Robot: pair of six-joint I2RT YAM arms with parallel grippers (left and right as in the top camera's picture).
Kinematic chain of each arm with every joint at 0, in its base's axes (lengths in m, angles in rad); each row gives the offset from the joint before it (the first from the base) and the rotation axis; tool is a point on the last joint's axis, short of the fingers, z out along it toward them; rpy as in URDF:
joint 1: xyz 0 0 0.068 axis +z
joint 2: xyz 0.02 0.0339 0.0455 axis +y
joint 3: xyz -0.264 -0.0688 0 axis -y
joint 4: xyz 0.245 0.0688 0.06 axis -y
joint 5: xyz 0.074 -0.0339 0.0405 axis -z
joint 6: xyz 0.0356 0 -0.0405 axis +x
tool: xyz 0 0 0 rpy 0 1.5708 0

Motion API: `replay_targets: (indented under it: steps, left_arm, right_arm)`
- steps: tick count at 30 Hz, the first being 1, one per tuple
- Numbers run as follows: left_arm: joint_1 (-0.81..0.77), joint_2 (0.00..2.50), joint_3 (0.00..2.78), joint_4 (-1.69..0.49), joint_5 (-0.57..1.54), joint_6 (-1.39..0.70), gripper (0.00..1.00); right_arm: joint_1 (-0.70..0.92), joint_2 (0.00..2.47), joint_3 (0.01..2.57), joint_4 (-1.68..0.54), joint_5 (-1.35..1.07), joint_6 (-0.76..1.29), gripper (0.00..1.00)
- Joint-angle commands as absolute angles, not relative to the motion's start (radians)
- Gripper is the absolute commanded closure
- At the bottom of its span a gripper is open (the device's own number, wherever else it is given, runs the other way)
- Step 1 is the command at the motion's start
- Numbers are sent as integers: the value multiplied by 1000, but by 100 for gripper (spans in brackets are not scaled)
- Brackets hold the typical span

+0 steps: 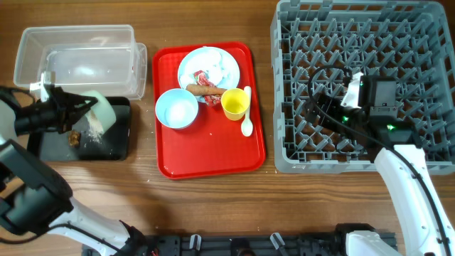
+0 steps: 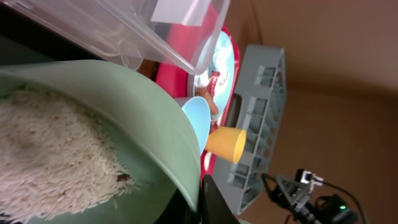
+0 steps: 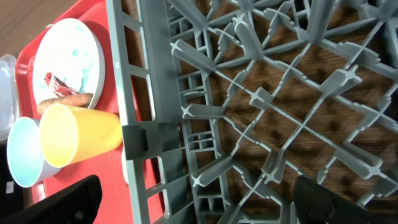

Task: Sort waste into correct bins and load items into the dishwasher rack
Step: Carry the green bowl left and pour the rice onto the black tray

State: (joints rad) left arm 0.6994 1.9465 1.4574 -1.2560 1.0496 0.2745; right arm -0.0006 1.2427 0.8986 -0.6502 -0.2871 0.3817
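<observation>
Rice still lies in the mint bowl [image 1: 101,112], so I should tip my left gripper further next, then carry the bowl onto the red tray's bare near part and release it.
My left gripper [image 1: 79,107] is shut on the rim of a mint bowl [image 1: 101,112] and holds it tilted over the black tray [image 1: 117,148]. White rice [image 2: 50,155] lies inside the bowl [image 2: 155,118], and some lies in the tray [image 1: 92,136]. In the left wrist view the fingers [image 2: 199,202] pinch the rim. My right gripper [image 1: 318,107] is open and empty over the left side of the grey rack [image 1: 426,71]; its fingers [image 3: 199,205] straddle the rack wall [image 3: 143,143]. The red tray holds the plate [image 1: 222,60], wrapper [image 1: 206,75], sausage [image 1: 202,89], blue bowl [image 1: 176,108], yellow cup [image 1: 234,104] and spoon [image 1: 247,124].
The clear tub [image 1: 78,43] stands behind the black tray, at the table's far left. A small brown bit [image 1: 73,139] lies in the black tray. The red serving tray [image 1: 213,153] sits between the bins and the rack.
</observation>
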Motion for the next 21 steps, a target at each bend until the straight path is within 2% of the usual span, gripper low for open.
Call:
replay_targets:
  steps: [1, 4, 15, 21]
  left_arm:
    - [741, 2007, 1472, -1284, 1271, 310, 96]
    - [761, 2014, 1472, -1326, 1357, 289, 96]
    - [823, 2014, 1472, -1609, 1451, 254, 96]
    - [824, 2014, 1472, -1567, 1463, 254, 96]
  right_arm:
    - [6, 1253, 908, -651, -288, 392, 0]
    - [6, 1253, 908, -652, -286, 393, 0]
    - [6, 1253, 908, -652, -286, 396, 0]
    - [6, 1253, 908, -651, -289, 446, 1]
